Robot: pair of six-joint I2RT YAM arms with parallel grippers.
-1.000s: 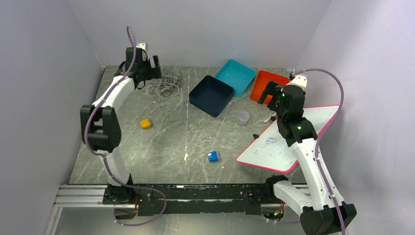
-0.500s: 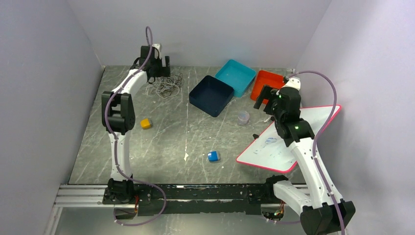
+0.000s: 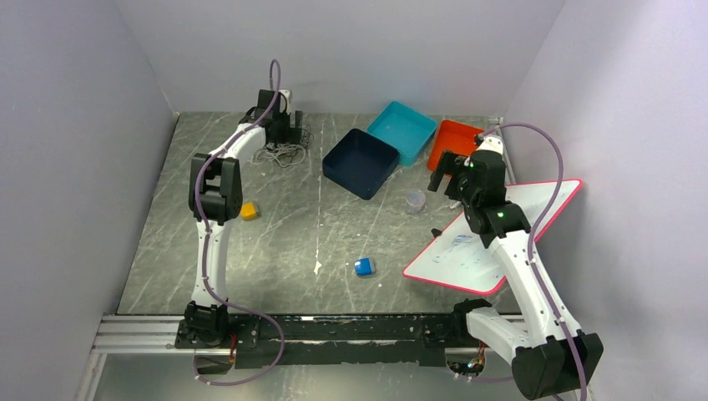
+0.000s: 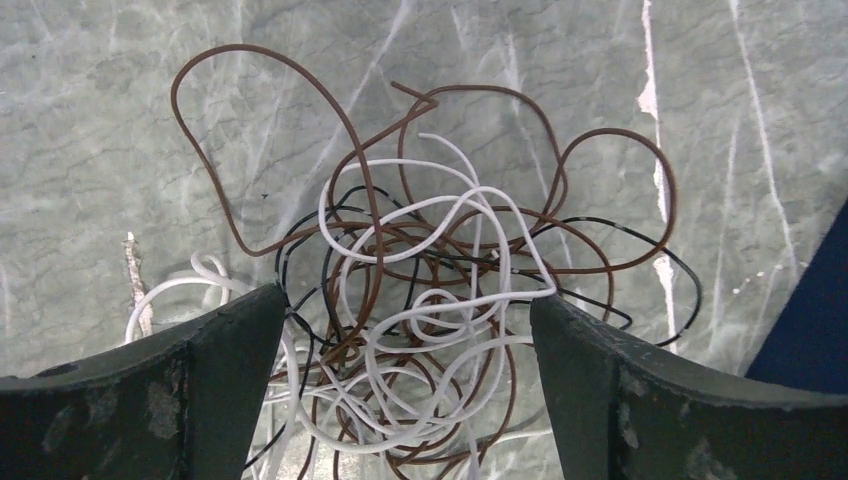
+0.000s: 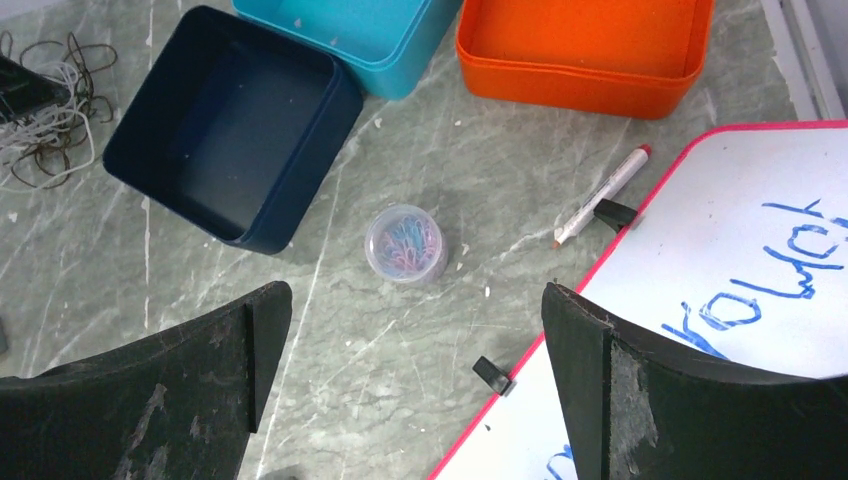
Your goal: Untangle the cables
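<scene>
My left gripper is to go down into the heap of cables next and close its fingers on the crossing brown, white and black cables, because several cables bunch together there.
The cables [image 3: 282, 151] are a tangled heap of thin white, brown and black cords at the far left of the table. In the left wrist view the cables [image 4: 440, 300] lie between and beyond my fingers. My left gripper [image 3: 289, 134] is open and sits right over the heap, a finger on each side, with nothing gripped; it is also in its own view [image 4: 405, 300]. My right gripper [image 3: 443, 171] is open and empty, held above the table near the whiteboard, far from the cables [image 5: 45, 120]; it is also in its own view [image 5: 415, 300].
A navy box [image 3: 361, 162], a teal box [image 3: 402, 129] and an orange box [image 3: 455, 144] stand at the back. A whiteboard [image 3: 501, 242] lies at the right, with a marker [image 5: 600, 195] and a black cap [image 5: 490, 373] beside it. A small jar of clips [image 3: 415, 200], a yellow cube [image 3: 248, 210] and a blue cube [image 3: 363, 266] lie on the table.
My left gripper has moved right along the back of the table and now sits over the cable heap. My right gripper has shifted a little to the left.
</scene>
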